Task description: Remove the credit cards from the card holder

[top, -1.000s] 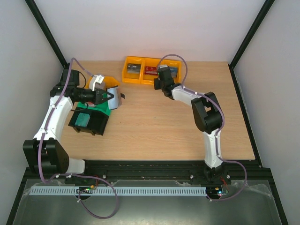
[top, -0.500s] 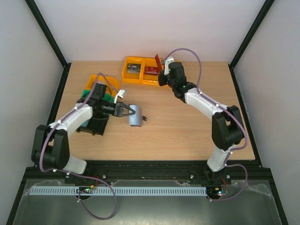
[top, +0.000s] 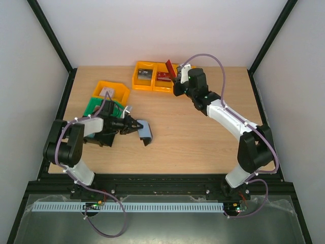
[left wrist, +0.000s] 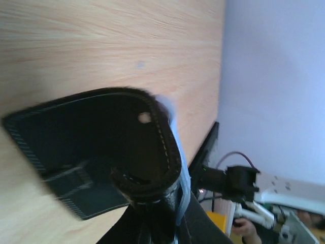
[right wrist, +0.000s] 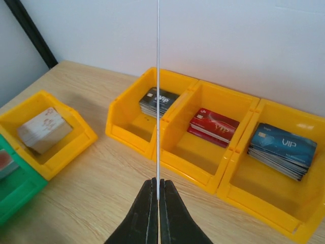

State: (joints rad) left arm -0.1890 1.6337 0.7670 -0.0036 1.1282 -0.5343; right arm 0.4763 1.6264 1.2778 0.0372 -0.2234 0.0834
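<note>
Bare tabletop lies below my left gripper and to its right in the top view, so I will move it that way and down, releasing the card holder (top: 145,131) there.
The card holder (top: 145,131), black with a grey-blue inner pocket, is open and held by one side in my shut left gripper (top: 134,125), low over the table to the right of the black bin. It fills the left wrist view (left wrist: 91,147), with the pocket's pale blue edge (left wrist: 176,152) at the jaws of the left gripper (left wrist: 157,223). My right gripper (top: 175,83) is shut on a red credit card (top: 170,68), held upright in front of the yellow bins. In the right wrist view the card (right wrist: 158,91) is edge-on, a thin line rising from the right gripper (right wrist: 158,187).
A yellow three-part bin (top: 137,81) at the back holds stacks of dark cards (right wrist: 159,100), red cards (right wrist: 213,124) and blue cards (right wrist: 282,150). At the left stand a yellow bin (top: 121,89), a green bin (top: 90,108) and a black bin (top: 101,140).
My left gripper has carried the card holder from over the left bins down and right to the table. My right gripper has lifted a red card upright by the yellow bins.
</note>
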